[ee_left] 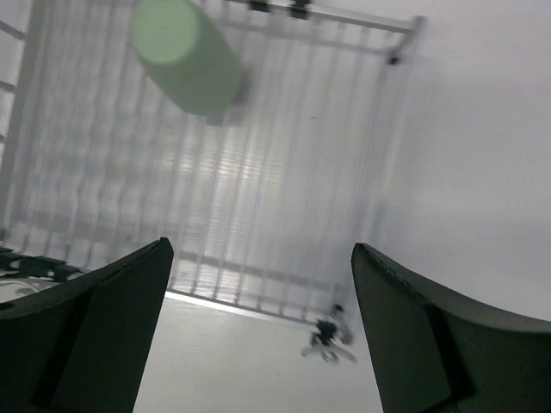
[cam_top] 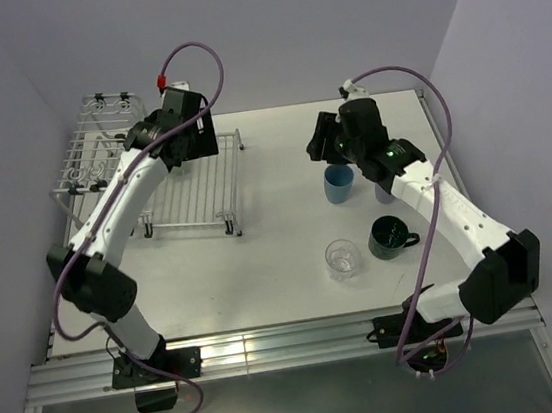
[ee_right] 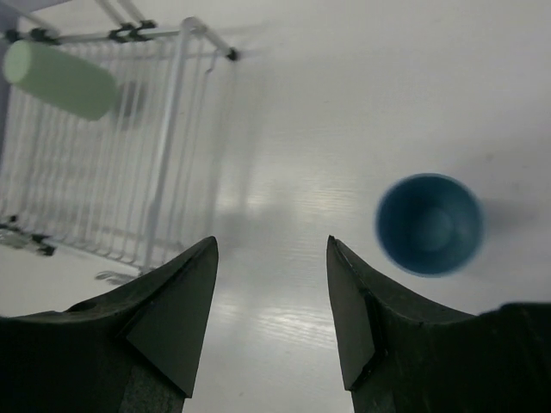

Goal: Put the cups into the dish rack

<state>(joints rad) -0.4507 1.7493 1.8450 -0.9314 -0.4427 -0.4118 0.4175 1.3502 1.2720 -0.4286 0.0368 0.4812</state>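
The light blue cup stands with its opening up beside my open fingers, so I will lower my right gripper toward it, fingers astride the cup's rim facing the rack [ee_right: 382, 218].
The white wire dish rack [cam_top: 189, 192] stands at the left. A pale green cup [ee_left: 185, 56] rests on its flat grid with its closed end towards the camera; it also shows in the right wrist view [ee_right: 60, 79]. My left gripper [cam_top: 191, 144] hovers over the rack, open and empty [ee_left: 261, 249]. A light blue cup [cam_top: 339, 184] stands upright at right of centre. My right gripper [cam_top: 322, 145] is open and empty [ee_right: 271, 241], above the table just left of the blue cup [ee_right: 429, 224]. A dark green mug [cam_top: 389, 238] and a clear glass [cam_top: 343, 257] stand nearer. A lavender cup [cam_top: 383, 194] is mostly hidden behind the right arm.
The rack's raised basket section [cam_top: 96, 138] is at the far left by the wall. Walls close in the table at the back and both sides. The rack's near edge has a black-clipped foot [ee_left: 327, 340].
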